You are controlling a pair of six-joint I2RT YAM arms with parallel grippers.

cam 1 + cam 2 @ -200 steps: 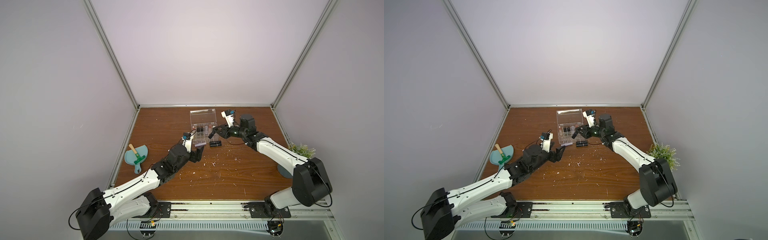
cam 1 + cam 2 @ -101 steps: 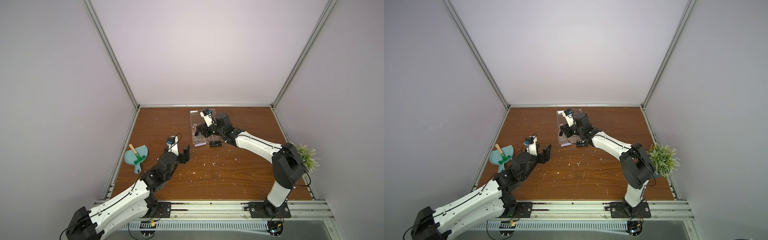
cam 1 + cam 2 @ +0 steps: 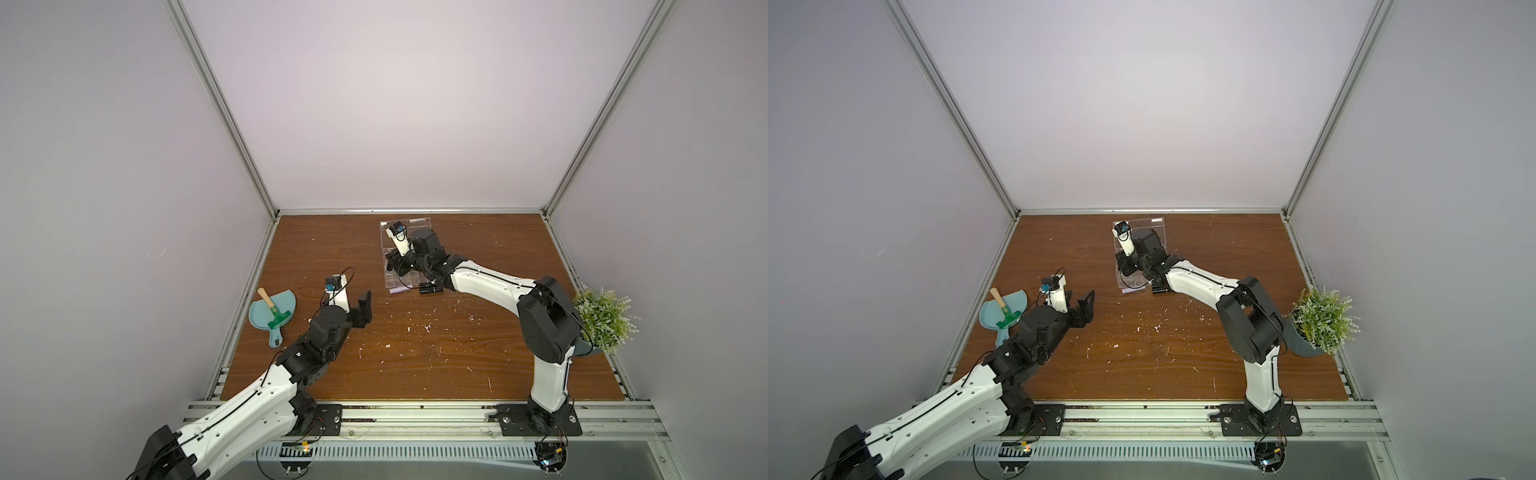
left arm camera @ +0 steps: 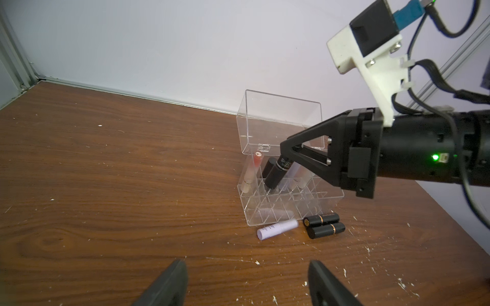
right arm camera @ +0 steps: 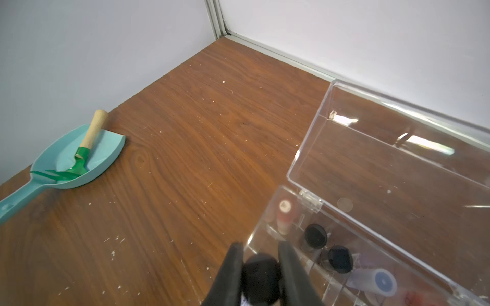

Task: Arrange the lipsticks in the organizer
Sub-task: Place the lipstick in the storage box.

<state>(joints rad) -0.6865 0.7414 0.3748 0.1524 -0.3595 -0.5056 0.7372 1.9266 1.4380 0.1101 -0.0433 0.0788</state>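
Observation:
My right gripper is above the organizer's front cell by the beige-pink lipstick, so next it will go down and release the black lipstick (image 4: pixel 277 173) there.
The clear organizer (image 3: pixel 411 279) (image 4: pixel 278 204) stands at the back of the table with its lid tipped open. My right gripper (image 5: pixel 261 254) (image 3: pixel 392 266) is shut on a black lipstick (image 4: pixel 277 173) (image 5: pixel 261 273), tilted over the organizer's front cells. Several lipsticks stand inside: a beige-pink one (image 4: pixel 252 172), black ones (image 5: pixel 315 235), and a lilac one (image 5: pixel 381 282). In front of the box lie a lilac tube (image 4: pixel 277 229) and two black tubes (image 4: pixel 321 219). My left gripper (image 4: pixel 246 263) (image 3: pixel 1076 301) hangs open and empty, well short of them.
A teal dustpan (image 3: pixel 286 301) holding a green hand rake (image 3: pixel 276 320) lies at the left edge. A potted plant (image 3: pixel 602 318) stands at the right edge. White crumbs are scattered over the wooden table (image 3: pixel 436 353). Walls close in three sides.
My left arm has drawn back from the organizer toward the near left, jaws open. My right gripper has swung left over the organizer with the black lipstick.

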